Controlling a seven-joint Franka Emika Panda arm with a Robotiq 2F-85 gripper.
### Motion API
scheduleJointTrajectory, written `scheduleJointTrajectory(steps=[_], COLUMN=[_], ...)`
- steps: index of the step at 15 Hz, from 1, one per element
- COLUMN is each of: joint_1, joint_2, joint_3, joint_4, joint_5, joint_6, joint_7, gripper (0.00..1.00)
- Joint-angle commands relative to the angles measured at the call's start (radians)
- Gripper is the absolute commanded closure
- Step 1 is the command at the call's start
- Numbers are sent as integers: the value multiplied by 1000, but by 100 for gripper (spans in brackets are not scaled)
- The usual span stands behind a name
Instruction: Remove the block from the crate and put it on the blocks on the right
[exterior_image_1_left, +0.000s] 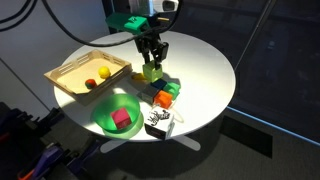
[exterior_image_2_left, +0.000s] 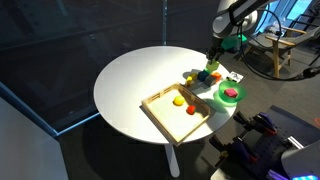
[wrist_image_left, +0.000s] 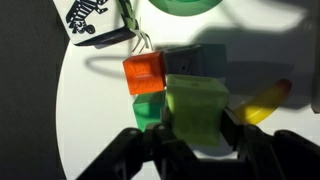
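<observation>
I should lower the lime block (exterior_image_1_left: 150, 71) until it sits on the clustered blocks just below, and then open my gripper.
My gripper (exterior_image_1_left: 151, 60) is shut on the lime block (exterior_image_1_left: 150, 71) and holds it just above the blocks (exterior_image_1_left: 165, 94), a tight cluster on the round white table. In the wrist view the lime block (wrist_image_left: 195, 108) sits between the black fingers (wrist_image_left: 195, 140), over the orange cube (wrist_image_left: 145, 72), green cube (wrist_image_left: 148, 112) and grey cube (wrist_image_left: 195, 62). The wooden crate (exterior_image_1_left: 66, 77) lies apart from the gripper and holds a yellow item and a small red item. In both exterior views the gripper (exterior_image_2_left: 212, 55) is over the cluster (exterior_image_2_left: 200, 75), away from the crate (exterior_image_2_left: 160, 118).
A round green bowl (exterior_image_1_left: 105, 112) with a pink-magenta cube (exterior_image_1_left: 121, 119) stands near the table's edge. A black-and-white patterned box (exterior_image_1_left: 160, 124) lies beside the cluster and shows in the wrist view (wrist_image_left: 95, 20). A yellow piece (wrist_image_left: 262, 103) lies next to the cluster.
</observation>
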Motion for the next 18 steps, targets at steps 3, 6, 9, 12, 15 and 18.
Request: scheduleJointTrajectory(steps=[3,6,9,12,15,18], joint_1=[-20,-26,-30,-30,-31,-32], joint_2=[87,113,131,146,156,157], joint_3=[5,7,11,12,13,14], joint_4=[92,111,120,126,131,131], joint_5=[6,8,13,12,13,13], joint_6=[-17,-23,-34,-43,-51,-56], joint_7=[8,3,-2,-1,-3,-5], gripper=[73,73,73,73,73,24])
